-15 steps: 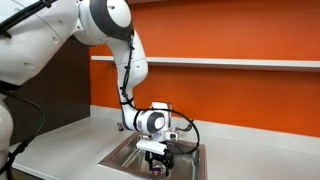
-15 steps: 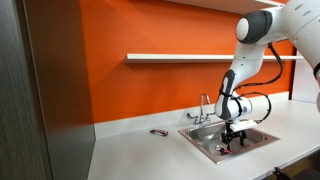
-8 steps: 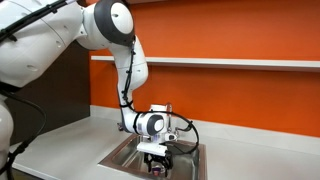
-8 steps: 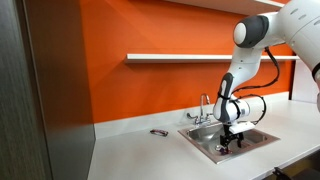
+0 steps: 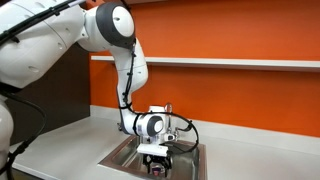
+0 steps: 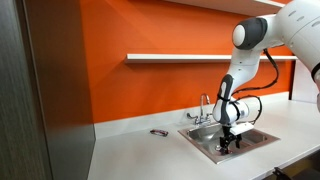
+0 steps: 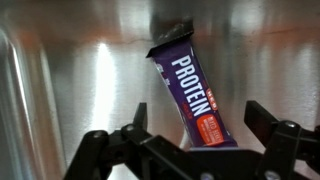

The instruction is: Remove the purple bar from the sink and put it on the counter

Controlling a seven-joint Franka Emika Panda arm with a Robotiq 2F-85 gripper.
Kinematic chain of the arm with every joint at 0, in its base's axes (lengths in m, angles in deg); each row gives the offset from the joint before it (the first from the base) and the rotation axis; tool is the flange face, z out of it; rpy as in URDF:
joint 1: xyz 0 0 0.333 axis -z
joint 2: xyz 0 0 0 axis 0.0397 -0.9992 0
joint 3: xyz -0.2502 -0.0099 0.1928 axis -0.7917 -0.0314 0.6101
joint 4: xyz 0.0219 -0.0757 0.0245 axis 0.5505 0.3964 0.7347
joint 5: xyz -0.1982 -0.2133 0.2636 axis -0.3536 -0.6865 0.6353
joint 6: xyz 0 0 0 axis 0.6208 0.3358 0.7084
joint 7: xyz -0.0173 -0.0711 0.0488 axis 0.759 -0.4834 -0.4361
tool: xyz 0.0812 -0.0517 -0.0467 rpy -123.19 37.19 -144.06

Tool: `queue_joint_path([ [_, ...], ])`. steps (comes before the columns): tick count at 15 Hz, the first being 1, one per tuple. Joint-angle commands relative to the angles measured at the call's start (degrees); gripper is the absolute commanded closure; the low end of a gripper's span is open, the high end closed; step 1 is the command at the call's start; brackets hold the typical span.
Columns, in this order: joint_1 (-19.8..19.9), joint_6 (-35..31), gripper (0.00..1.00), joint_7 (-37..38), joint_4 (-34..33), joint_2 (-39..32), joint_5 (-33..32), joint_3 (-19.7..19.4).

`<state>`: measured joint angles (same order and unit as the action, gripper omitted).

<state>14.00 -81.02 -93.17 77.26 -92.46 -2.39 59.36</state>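
Note:
My gripper will lower slightly and close its open fingers across the narrow width of the purple bar's orange-patched end (image 7: 208, 128), since that end lies below, lined up between them.
In the wrist view the purple bar (image 7: 189, 88), a wrapped protein bar with white lettering and an orange patch, lies flat on the steel floor of the sink (image 7: 70, 70). My gripper (image 7: 200, 125) is open, its two black fingers on either side of the bar's near end without touching it. In both exterior views the gripper (image 5: 156, 163) (image 6: 229, 143) hangs down inside the sink basin (image 5: 125, 157) (image 6: 258, 137); the bar is visible beneath it. The light counter (image 5: 255, 155) (image 6: 130, 155) runs around the sink.
A chrome faucet (image 6: 205, 106) stands at the back of the sink. A small dark object (image 6: 159, 132) lies on the counter beside the sink. A narrow white shelf (image 6: 180, 58) runs along the orange wall above.
The arm has sunk a little lower into the sink. The gripper stays open.

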Motion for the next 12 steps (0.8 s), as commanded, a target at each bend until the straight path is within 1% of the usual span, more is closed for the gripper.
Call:
queue_joint_path([
  [1,0.6,-2.1,0.00,-1.6,-1.2,-1.2,-1.5,0.6],
  [7,1.6,-4.0,0.00,-2.6,-2.2,-2.7,-1.0,2.2],
  [12,2.1,-4.0,0.00,-3.6,-2.7,-3.5,-1.0,3.0],
])
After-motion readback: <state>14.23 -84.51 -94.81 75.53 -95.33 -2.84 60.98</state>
